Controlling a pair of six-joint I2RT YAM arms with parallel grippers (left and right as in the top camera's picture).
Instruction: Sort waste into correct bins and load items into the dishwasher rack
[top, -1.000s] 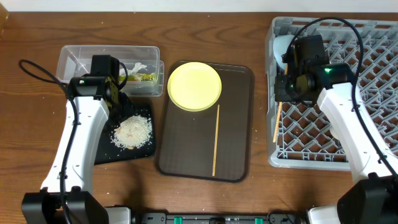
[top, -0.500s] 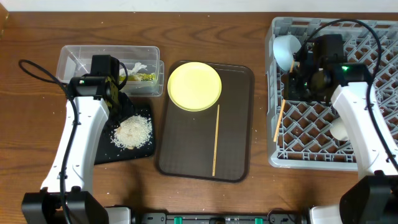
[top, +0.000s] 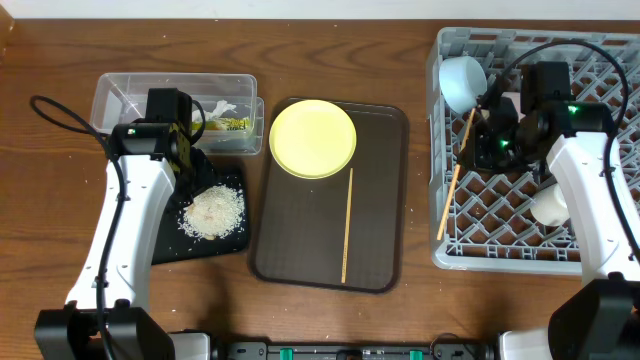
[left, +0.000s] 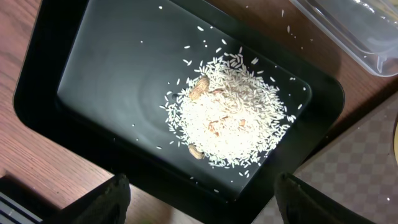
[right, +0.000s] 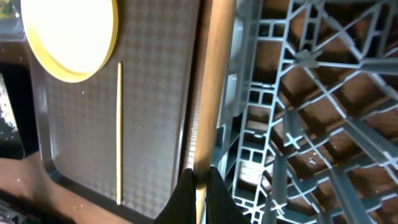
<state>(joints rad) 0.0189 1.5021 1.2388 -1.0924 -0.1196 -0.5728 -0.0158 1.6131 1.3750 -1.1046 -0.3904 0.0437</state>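
The wooden chopstick already hangs tilted across the rack's side (top: 437, 195) (right: 235, 87) beside the brown tray. It is only held at the fingertips of my right gripper and will next slip out onto the table, before the gripper opens.
My right gripper (top: 487, 137) is shut on a wooden chopstick (top: 455, 178) and holds it tilted over the left side of the grey dishwasher rack (top: 600, 80). The wrist view shows the fingers (right: 199, 186) pinching the chopstick (right: 214, 93). The second chopstick (top: 347, 225) lies on the brown tray beside the yellow plate (top: 312, 137). A pale bowl (top: 463, 82) and a white round item (top: 548, 205) sit in the rack. My left gripper (left: 199, 202) is open and empty above the black tray (left: 93, 93) of rice (left: 230, 118). The clear tub (top: 150, 95) holds the wrapper (top: 232, 124) and the white scrap (top: 222, 107).
The dark brown serving tray (top: 300, 240) lies in the middle between the black tray (top: 170, 245) and the rack. The rack's left wall (right: 298, 124) stands close to the brown tray's edge. A black cable loops at the left (top: 50, 110).
My right gripper has moved right over the rack with the chopstick, which has tilted so its top leans right. The left arm has not moved.
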